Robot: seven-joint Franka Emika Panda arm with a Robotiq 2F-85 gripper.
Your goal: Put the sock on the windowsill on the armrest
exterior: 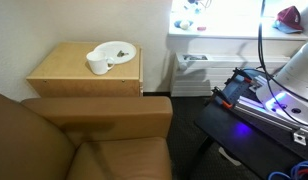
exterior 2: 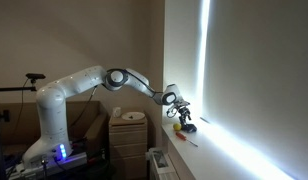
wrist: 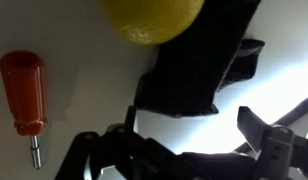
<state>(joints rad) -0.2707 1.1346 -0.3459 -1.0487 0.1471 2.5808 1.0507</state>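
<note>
My gripper lowers toward the sill (exterior 2: 209,150) and onto the sock's end nearest the fingers next, because that dark cloth already lies in line with their open gap.
The sock (wrist: 199,65) is a dark limp cloth lying on the bright white windowsill (wrist: 264,95). It fills the middle of the wrist view. In an exterior view it is a small dark shape (exterior 2: 190,127) on the sill (exterior 2: 209,150). My gripper (wrist: 179,145) is open just above the sock, with one finger on either side and bright sill showing between them. In that exterior view the arm reaches out to the sill and the gripper (exterior 2: 184,116) hangs over the sock. The brown armrest (exterior: 104,110) of the armchair is bare.
A yellow round object (wrist: 154,18) and a red-handled screwdriver (wrist: 24,90) lie on the sill close to the sock. A dark red lump (exterior: 290,16) sits further along the sill. A light wooden cabinet (exterior: 69,70) with a white plate (exterior: 114,50) stands behind the armchair.
</note>
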